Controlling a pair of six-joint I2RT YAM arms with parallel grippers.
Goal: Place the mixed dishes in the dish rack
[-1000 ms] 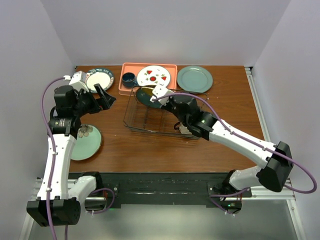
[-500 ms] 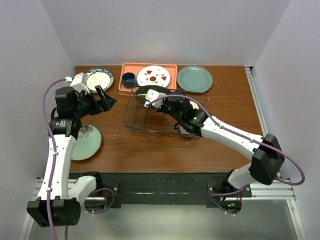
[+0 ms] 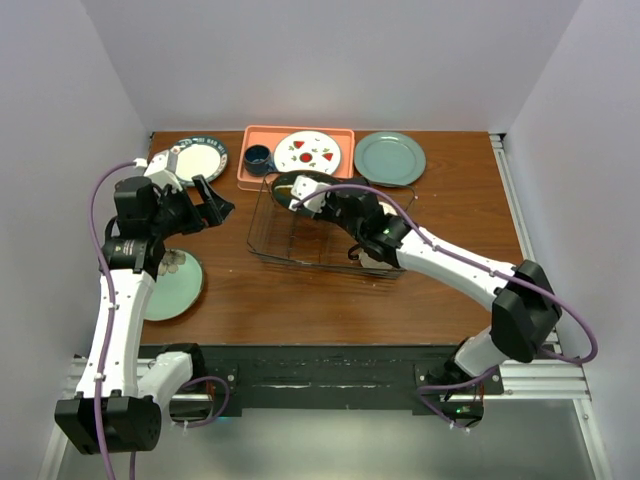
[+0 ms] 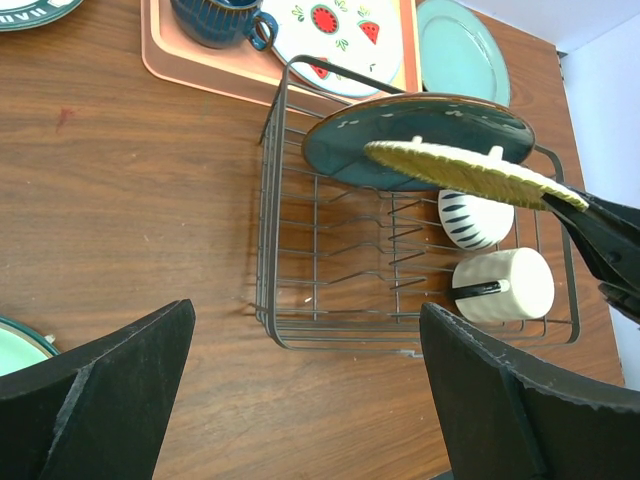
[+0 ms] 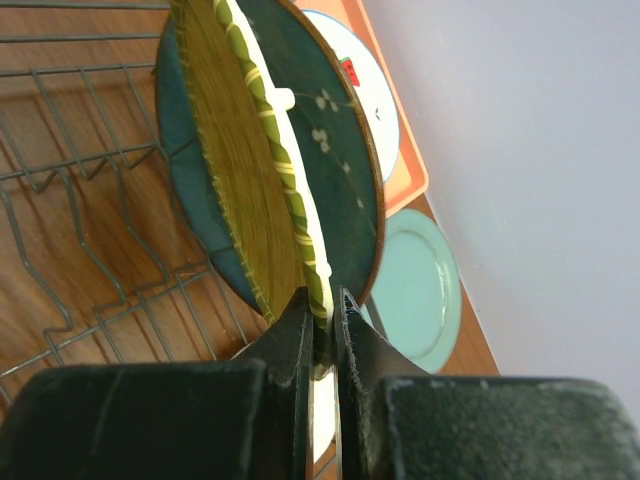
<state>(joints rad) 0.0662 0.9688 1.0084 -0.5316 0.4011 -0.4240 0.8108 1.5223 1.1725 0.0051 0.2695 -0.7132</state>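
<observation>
My right gripper lowers the yellow woven-pattern plate [image 5: 235, 170] on edge into the rack's wires beside the teal plate next, then releases its rim, since it still hangs above.
The dark wire dish rack [image 3: 268, 240] [image 4: 275, 250] stands mid-table. A dark teal plate [image 4: 400, 135] [image 5: 340, 170] stands upright at its far end. My right gripper [image 5: 322, 305] [image 3: 318, 200] is shut on the rim of the yellow woven-pattern plate [image 5: 235, 170] [image 4: 470, 172], held on edge just in front of the teal plate, above the tines. A striped bowl [image 4: 470, 222] and a cream mug [image 4: 510, 285] lie in the rack's right part. My left gripper [image 4: 308, 310] [image 3: 212, 195] hangs open left of the rack, holding nothing. The pale green plate [image 3: 172, 285] and the white green-rimmed plate [image 3: 198, 158] lie at the left.
A salmon-pink tray [image 3: 250, 135] at the back holds a dark blue mug [image 3: 258, 157] and a white plate with red fruit marks [image 3: 307, 152]. A plain grey-green plate [image 3: 389, 158] lies to its right. Bare wood runs in front of the rack.
My right arm has lowered the yellow plate over the rack, close against the teal plate. The left arm has shifted only slightly.
</observation>
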